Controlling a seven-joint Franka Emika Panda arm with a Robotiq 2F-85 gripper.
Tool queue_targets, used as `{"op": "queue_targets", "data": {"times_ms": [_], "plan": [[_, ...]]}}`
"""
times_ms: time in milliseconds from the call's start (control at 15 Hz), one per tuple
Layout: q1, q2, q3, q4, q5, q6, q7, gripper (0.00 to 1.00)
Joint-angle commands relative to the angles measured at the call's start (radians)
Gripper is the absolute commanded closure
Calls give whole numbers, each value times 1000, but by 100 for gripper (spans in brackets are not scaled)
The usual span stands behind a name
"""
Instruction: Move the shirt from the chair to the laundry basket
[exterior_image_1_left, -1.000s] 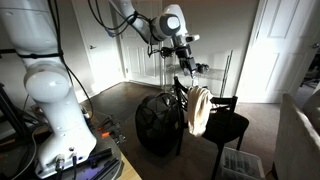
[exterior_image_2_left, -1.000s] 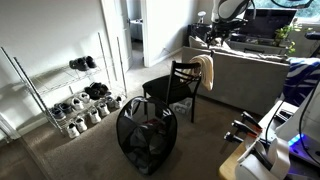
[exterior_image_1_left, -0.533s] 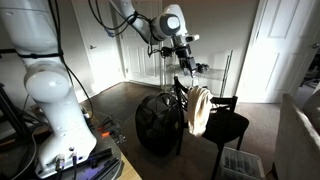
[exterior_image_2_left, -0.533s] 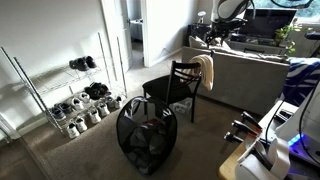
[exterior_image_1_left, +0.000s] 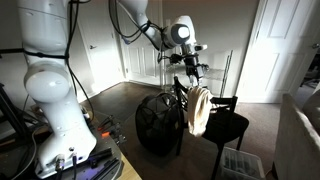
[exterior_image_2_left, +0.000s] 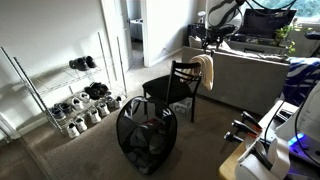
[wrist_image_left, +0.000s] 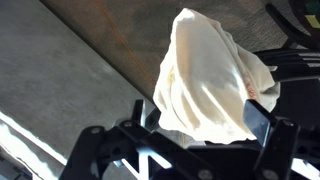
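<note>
I need to bring my gripper down and away from my base onto the shirt's top (exterior_image_1_left: 201, 91) (wrist_image_left: 213, 103) over the chair's top bar. Then I can grab the shirt.
The cream shirt (exterior_image_1_left: 200, 110) hangs limp over the top rail of the black chair (exterior_image_1_left: 229, 127); both exterior views show it (exterior_image_2_left: 205, 70). The round black laundry basket (exterior_image_1_left: 155, 125) stands on the floor right beside the chair (exterior_image_2_left: 157, 89), nearer the camera in an exterior view (exterior_image_2_left: 145, 135). My gripper (exterior_image_1_left: 190, 66) hovers just above the chair back and the shirt, apart from both. In the wrist view its two dark fingers are spread wide (wrist_image_left: 203, 116) and the shirt (wrist_image_left: 210, 75) lies below, between them. The gripper is open and empty.
A wire shoe rack (exterior_image_2_left: 70, 95) stands along the wall. A grey sofa (exterior_image_2_left: 250, 75) is behind the chair. A small white slotted crate (exterior_image_1_left: 240, 162) sits on the floor by the chair legs. Closed white doors (exterior_image_1_left: 282, 50) are behind.
My arm has swung over and slightly down, bringing the gripper closer above the chair back and shirt. The shirt, chair and basket have not moved.
</note>
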Motion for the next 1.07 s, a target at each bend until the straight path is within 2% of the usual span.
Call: {"op": "queue_targets", "data": {"times_ms": [0, 267, 467, 667, 1000], "plan": [[-26, 125, -10, 138, 106, -75, -102, 0], [-75, 204, 13, 241, 260, -151, -235, 0], [-96, 240, 19, 300, 334, -203, -296, 0], [-109, 259, 21, 337, 371, -236, -334, 33], [-129, 274, 22, 352, 388, -226, -398, 66]]}}
